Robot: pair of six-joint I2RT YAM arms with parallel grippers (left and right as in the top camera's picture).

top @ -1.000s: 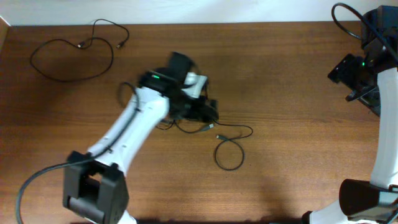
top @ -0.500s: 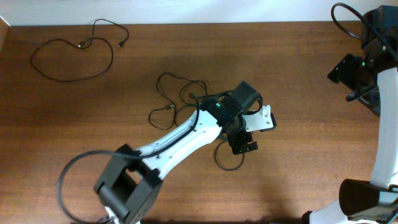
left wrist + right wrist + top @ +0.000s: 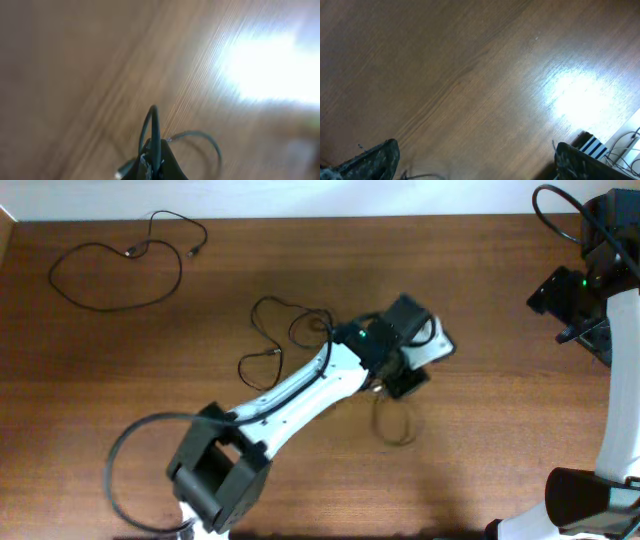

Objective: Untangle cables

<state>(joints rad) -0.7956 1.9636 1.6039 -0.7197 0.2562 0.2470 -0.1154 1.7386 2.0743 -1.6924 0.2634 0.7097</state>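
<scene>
The left gripper swings to the left in the overhead view and high above the table next and only then releases the cable, so it's too early to open while it is still low.
A thin black cable lies in loose loops [image 3: 268,332] at the table's middle and runs under my left arm. A narrow loop [image 3: 396,423] of it hangs down just below my left gripper [image 3: 407,380]. In the left wrist view the left gripper [image 3: 156,156] is shut on this cable [image 3: 153,125]; one strand arches up from the fingertips, another curls off to the right [image 3: 206,137], and a plug end [image 3: 120,174] shows at lower left. My right gripper [image 3: 477,165] is open over bare wood with nothing between its fingers [image 3: 376,159].
A second thin black cable [image 3: 112,275] lies apart as a wide loop at the far left corner. The right arm [image 3: 575,290] stays at the table's right edge, with a striped object [image 3: 594,146] and wires beside it.
My left arm swung right from the table's middle to the small loop and shut on the cable. The loop has shifted right and narrowed. The right arm has not moved.
</scene>
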